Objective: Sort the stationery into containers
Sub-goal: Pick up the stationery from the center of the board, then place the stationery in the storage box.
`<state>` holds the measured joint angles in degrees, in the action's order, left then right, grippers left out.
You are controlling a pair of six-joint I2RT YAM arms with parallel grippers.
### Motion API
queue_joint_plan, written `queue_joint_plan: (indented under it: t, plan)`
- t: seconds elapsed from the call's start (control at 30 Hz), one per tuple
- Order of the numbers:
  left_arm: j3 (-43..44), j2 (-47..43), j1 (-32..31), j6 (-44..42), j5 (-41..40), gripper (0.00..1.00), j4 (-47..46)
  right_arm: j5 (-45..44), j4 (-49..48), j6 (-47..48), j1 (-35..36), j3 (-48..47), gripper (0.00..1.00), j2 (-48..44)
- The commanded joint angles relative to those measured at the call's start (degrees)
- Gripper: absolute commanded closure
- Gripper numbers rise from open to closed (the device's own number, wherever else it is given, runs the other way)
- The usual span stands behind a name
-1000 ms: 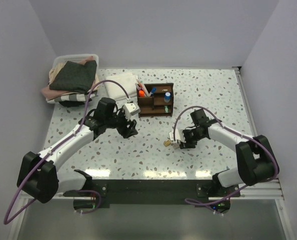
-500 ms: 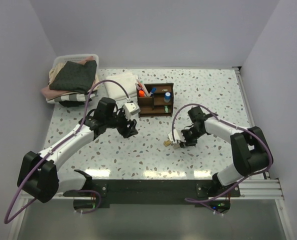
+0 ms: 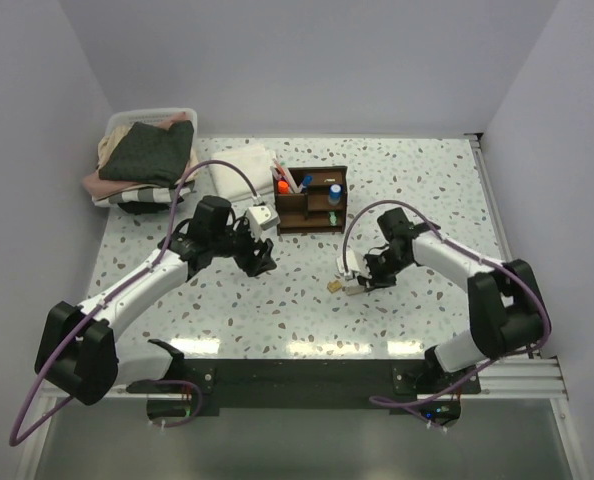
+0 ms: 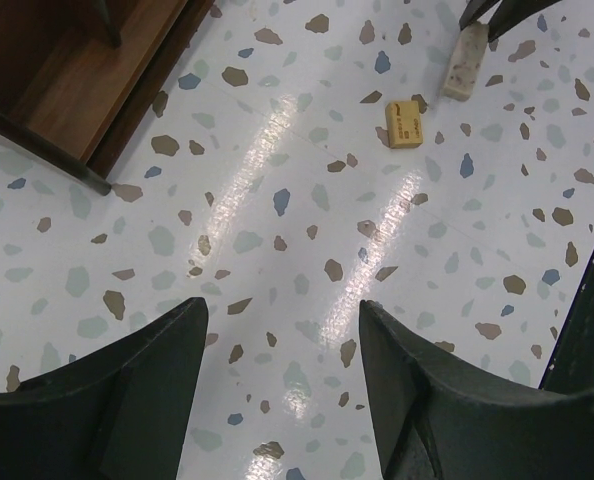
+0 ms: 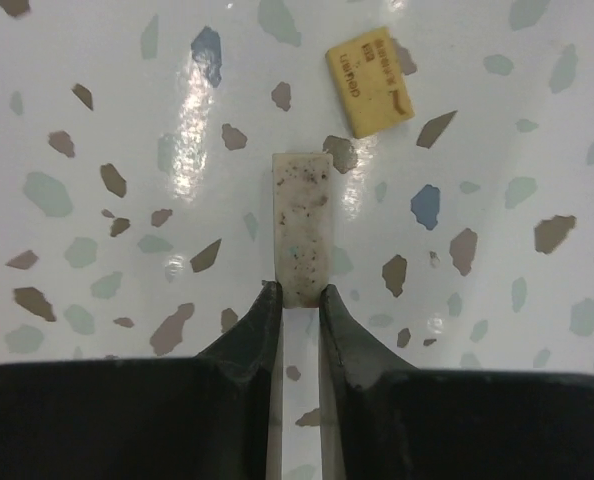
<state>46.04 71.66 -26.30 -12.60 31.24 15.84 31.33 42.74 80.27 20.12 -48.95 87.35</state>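
Note:
I will lift the white speckled eraser with my right gripper next, turn outward over the organiser's section by the blue cap (image 3: 322,217) and let go of it, because that section has an open part of its bottom.
The dark brown organiser (image 3: 312,205) stands at the table's back middle with pens and a blue-capped marker in it; its corner shows in the left wrist view (image 4: 77,70). My right gripper (image 5: 294,295) is shut on the near end of a white speckled eraser (image 5: 300,225), low over the table. A tan eraser (image 5: 370,80) lies just beyond it, apart from it. In the top view the right gripper (image 3: 360,284) is in front of the organiser, with the tan eraser (image 3: 333,286) at its left. My left gripper (image 4: 282,320) is open and empty above bare table, left of the organiser (image 3: 261,260). The left wrist view also shows the tan eraser (image 4: 404,124) and the white eraser (image 4: 464,65).
A white bin of folded clothes (image 3: 142,150) sits at the back left corner. A folded white cloth (image 3: 242,165) lies beside it, close to the organiser's left side. Walls close the table at the left, back and right.
My right arm's elbow and wrist have shifted slightly toward the back, with the gripper staying at the white eraser. The left arm has not moved.

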Motion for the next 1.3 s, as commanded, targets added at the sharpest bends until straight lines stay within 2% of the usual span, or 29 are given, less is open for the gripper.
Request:
queue_joint_plan:
  t: [0.0,0.07,0.13,0.23,0.3,0.37,0.53,0.57,0.87,1.03,1.27]
  plan:
    - [-0.4,-1.3,0.4,0.1,0.6,0.33,-2.6,7.7,1.0,-20.0,0.2,-2.9,0.94,-13.3]
    - [-0.8,-1.2,0.4,0.5,0.7,0.33,-3.4,8.6,-1.6,-30.6,0.7,-3.4,0.95,-15.2]
    - [-0.6,-0.6,0.4,0.7,1.1,0.33,-4.1,8.6,-4.1,-36.2,1.2,-2.8,0.95,-16.9]
    - [0.4,0.3,0.4,0.9,1.4,0.33,-4.4,6.1,-11.7,-48.0,1.5,-1.4,0.96,-16.8]
    - [0.8,0.8,0.4,0.9,1.5,0.33,-4.5,4.6,-18.8,-59.2,1.7,-1.4,0.98,-15.6]
    - [1.3,1.0,0.4,0.9,1.4,0.33,-4.5,0.4,-24.1,-70.3,2.4,-2.4,1.00,-12.5]
    - [1.8,1.1,0.4,0.6,0.7,0.33,-4.1,-8.0,-29.2,-83.0,6.6,-6.7,1.00,-7.4]
    - [1.6,1.0,0.4,0.6,0.7,0.33,-4.1,-12.0,-30.1,-86.6,7.2,-7.4,1.00,-6.4]
    - [0.8,0.1,0.5,0.6,0.3,0.33,-4.0,-26.6,-26.5,-102.9,8.3,-14.2,1.00,-1.2]
    - [-0.2,-1.1,0.7,0.6,0.2,0.33,-3.7,-30.5,-24.0,-105.2,8.4,-17.4,1.00,3.0]
    - [-2.4,-2.4,0.9,0.9,0.2,0.33,-5.1,-31.2,-22.3,-106.2,8.8,-20.1,1.00,6.0]
